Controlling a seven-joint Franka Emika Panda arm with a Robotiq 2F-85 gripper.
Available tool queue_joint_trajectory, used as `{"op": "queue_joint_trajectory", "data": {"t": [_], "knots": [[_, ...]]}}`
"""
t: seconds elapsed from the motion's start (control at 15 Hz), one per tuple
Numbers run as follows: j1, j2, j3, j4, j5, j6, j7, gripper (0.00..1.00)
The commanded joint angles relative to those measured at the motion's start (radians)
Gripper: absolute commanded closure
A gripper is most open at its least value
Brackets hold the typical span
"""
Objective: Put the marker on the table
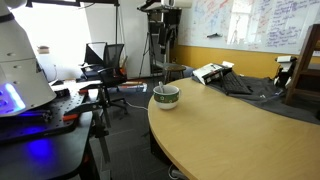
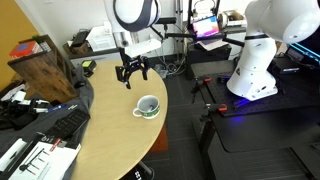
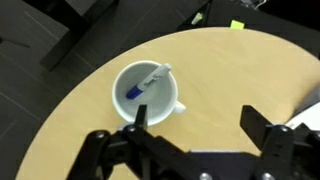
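The marker lies slanted to my open fingers, so next I need to turn my gripper, bring it over the mug (image 3: 124,105) and lower it onto the marker's white body (image 3: 151,78).
The marker (image 3: 148,82) is a short white stick with a blue end. It lies slanted inside a small white mug (image 3: 124,105) on the tan table (image 3: 215,70). In the wrist view my gripper (image 3: 192,118) is open and empty, hovering above the table just right of the mug. In an exterior view the gripper (image 2: 131,75) hangs above the table (image 2: 95,125), behind the mug (image 2: 146,107). In an exterior view the mug (image 1: 166,96) sits near the curved table edge (image 1: 200,125) with the marker (image 1: 158,90) sticking up from it.
A dark wooden block (image 2: 45,68) stands at the table's far side. Dark cloth and papers (image 2: 40,135) lie on the table. A white box and dark cloth (image 1: 225,78) also lie there. A black desk (image 1: 50,120) with equipment stands beside the table.
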State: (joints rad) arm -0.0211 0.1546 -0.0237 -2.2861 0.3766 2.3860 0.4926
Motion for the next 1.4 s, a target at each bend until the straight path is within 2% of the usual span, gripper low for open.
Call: {"op": "queue_joint_trajectory", "data": {"t": [0.0, 0.2, 0.4, 0.47, 0.6, 0.73, 0.8, 0.87, 0.93, 1.2, 1.33], "knots": [[0.011, 0.077, -0.015, 0.014, 0.058, 0.057, 0.137, 0.0], [0.011, 0.121, -0.016, -0.011, 0.149, 0.107, 0.207, 0.0], [-0.007, 0.145, -0.005, -0.039, 0.299, 0.151, 0.206, 0.0], [-0.017, 0.153, 0.002, -0.045, 0.364, 0.167, 0.19, 0.04], [-0.023, 0.162, 0.004, -0.062, 0.476, 0.209, 0.184, 0.17], [-0.023, 0.171, -0.006, -0.073, 0.535, 0.225, 0.158, 0.32], [-0.023, 0.176, -0.012, -0.079, 0.545, 0.221, 0.157, 0.28], [-0.02, 0.182, -0.021, -0.083, 0.539, 0.216, 0.158, 0.33], [-0.021, 0.187, -0.024, -0.086, 0.54, 0.214, 0.142, 0.3], [-0.004, 0.223, -0.044, -0.083, 0.446, 0.228, 0.107, 0.49], [-0.006, 0.242, -0.039, -0.068, 0.422, 0.24, 0.084, 0.47]]}}
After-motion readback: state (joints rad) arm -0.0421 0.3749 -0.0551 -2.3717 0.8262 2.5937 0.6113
